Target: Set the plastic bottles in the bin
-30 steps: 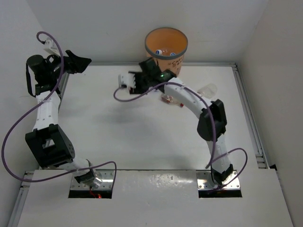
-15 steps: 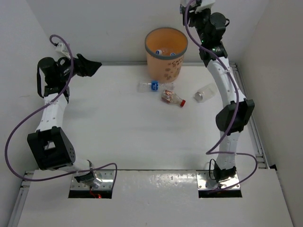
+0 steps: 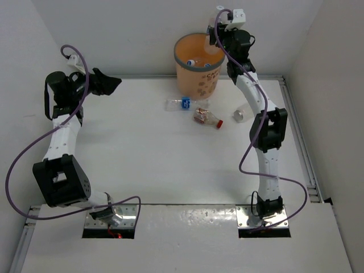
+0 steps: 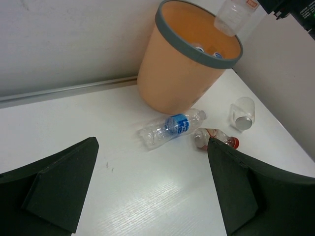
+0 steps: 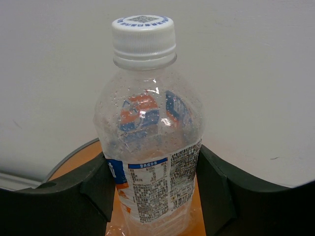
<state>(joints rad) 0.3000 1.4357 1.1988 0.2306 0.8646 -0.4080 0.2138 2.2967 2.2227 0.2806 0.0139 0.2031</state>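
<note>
My left gripper moves down and to the right in the top view onto the blue-label bottle's base (image 3: 171,105) next. It lies below on that side, clear of the bin (image 3: 198,84).
My right gripper (image 3: 218,35) is shut on a clear plastic bottle (image 5: 147,123) with a white cap and holds it upright over the far right rim of the orange bin (image 3: 198,84). The same bottle shows in the left wrist view (image 4: 234,13) above the bin (image 4: 170,81). Two capped bottles (image 3: 197,61) lie inside the bin. On the table lie a blue-label bottle (image 3: 178,103), a red-capped bottle (image 3: 207,118) and a clear bottle (image 3: 241,112). My left gripper (image 3: 112,81) is open and empty at the far left, aimed at them.
White walls stand close behind the bin and on both sides. A raised rail (image 3: 296,122) runs along the table's right edge. The right arm's forearm (image 3: 257,105) stretches over the clear bottle on the right.
The right arm rose from the table beside the bin to the back wall, then moved left so the held bottle is over the bin's rim. The left gripper shifted slightly right.
</note>
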